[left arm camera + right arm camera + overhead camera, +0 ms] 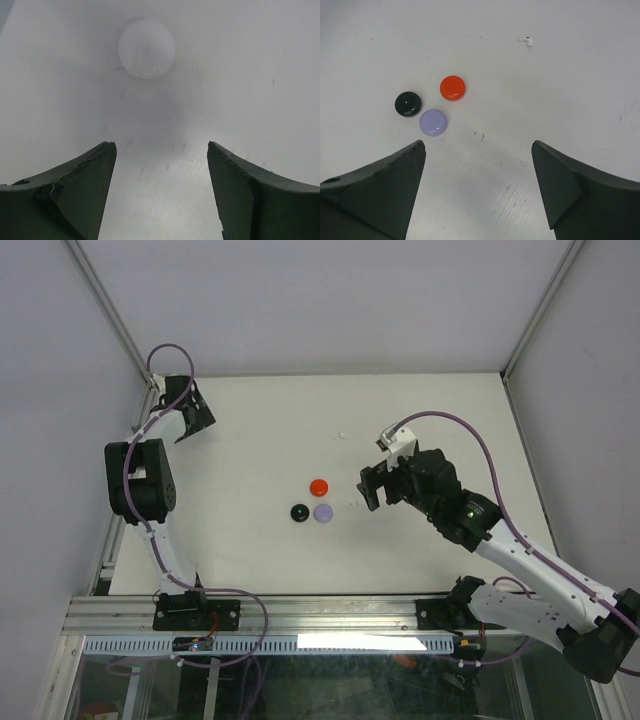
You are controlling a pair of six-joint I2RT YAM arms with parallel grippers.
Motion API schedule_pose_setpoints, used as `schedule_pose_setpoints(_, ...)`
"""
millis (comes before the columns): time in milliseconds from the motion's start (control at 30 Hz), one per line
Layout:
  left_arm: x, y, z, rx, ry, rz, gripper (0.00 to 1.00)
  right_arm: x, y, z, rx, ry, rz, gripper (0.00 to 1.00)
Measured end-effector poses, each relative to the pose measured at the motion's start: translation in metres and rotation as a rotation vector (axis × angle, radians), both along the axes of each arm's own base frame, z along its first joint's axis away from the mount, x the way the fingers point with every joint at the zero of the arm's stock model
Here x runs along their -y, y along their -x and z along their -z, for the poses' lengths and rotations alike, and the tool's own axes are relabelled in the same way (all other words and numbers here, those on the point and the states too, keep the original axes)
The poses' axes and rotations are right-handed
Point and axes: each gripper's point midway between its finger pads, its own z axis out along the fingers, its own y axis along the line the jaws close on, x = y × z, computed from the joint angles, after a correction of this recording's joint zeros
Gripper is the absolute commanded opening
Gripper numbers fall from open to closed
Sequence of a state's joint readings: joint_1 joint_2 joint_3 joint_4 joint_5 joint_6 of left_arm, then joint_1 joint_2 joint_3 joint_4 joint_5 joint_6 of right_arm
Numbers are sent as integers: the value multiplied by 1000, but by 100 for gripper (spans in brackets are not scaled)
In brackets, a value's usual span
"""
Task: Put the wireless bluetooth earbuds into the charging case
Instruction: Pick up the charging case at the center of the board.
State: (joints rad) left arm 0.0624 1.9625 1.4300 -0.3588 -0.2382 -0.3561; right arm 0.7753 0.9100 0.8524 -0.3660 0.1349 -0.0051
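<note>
My left gripper moves down next with its open fingers to either side of the white round case point(146, 48), since the case still lies beyond the fingers in the wrist view.
A tiny white earbud point(526, 40) lies alone on the white table point(260, 440), also visible from above as the earbud point(341, 436). Three round charging cases sit closed in a cluster: red point(452, 87), black point(408, 104) and lavender point(433, 122); from above they are the red case point(318, 486), black case point(298, 512) and lavender case point(323, 512). My right gripper point(479, 145) is open and empty, just right of the cluster point(366, 487). My left gripper point(161, 145) is open and empty at the far left point(193, 423), with a white round case point(146, 48) lying ahead of it.
Enclosure walls and frame posts point(120, 330) border the table at the back and sides. An aluminium rail point(320, 612) carrying both arm bases runs along the near edge.
</note>
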Motion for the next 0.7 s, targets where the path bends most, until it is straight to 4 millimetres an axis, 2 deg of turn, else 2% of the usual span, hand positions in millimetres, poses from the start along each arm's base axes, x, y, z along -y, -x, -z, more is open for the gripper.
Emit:
schedule_pose_setpoints(133,-31,-21,15,-8,-10,-65,75,-1,-3,8,-15,27,8,91)
schedule_pose_setpoints(267,-50,-37,28,-10,-18,-98,75,-1,-6,15,-27,49,10,91)
schedule_pose_setpoints(467,-57,-52,45,-23,-29,-98,72,-1,-7,21,-35,69,9,91)
schedule_pose_setpoints(700,-66,-67,47,-22,-83,-76,63,-2,-8,23,-40,76,8,91)
